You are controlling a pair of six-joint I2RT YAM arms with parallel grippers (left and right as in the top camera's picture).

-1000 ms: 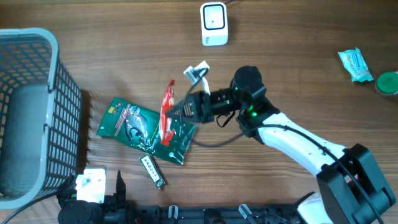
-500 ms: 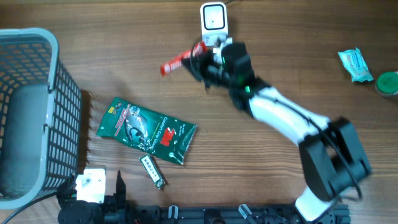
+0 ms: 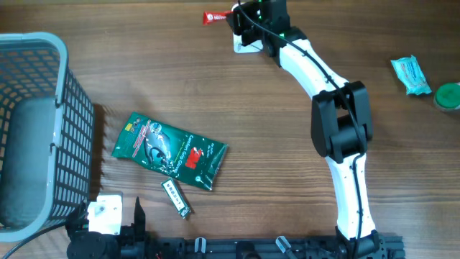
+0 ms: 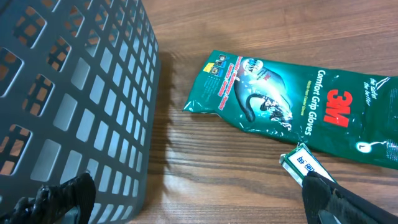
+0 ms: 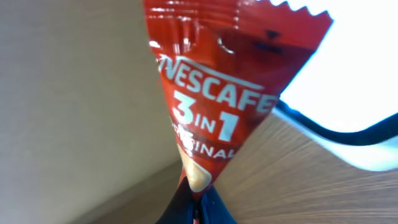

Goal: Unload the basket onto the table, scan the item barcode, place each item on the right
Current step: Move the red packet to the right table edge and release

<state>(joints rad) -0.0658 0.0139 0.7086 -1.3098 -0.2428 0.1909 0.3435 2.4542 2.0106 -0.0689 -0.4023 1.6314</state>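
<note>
Bare tabletop near the green lid lies below and right in the overhead view, so I will swing my right gripper back and across, lower and release next.
A red Nescafe 3 in 1 sachet [image 3: 215, 16] is held at the far edge of the table, just left of the white scanner [image 3: 246, 46]. My right gripper [image 3: 237, 16] is shut on the sachet's end, and its arm covers most of the scanner. In the right wrist view the sachet [image 5: 227, 106] stands up out of the shut right gripper [image 5: 198, 210], printed side to the camera, with no barcode visible. My left gripper [image 4: 199, 199] is open and holds nothing, low over the table beside the basket.
A grey mesh basket [image 3: 36, 129] fills the left side. A green 3M gloves packet [image 3: 169, 150] and a small green-white stick pack [image 3: 177, 198] lie near the front. A teal packet [image 3: 411, 74] and a green lid [image 3: 448, 96] sit far right.
My right arm has carried the red sachet from over the green packet up to the far edge of the table by the scanner. The left arm has not moved.
</note>
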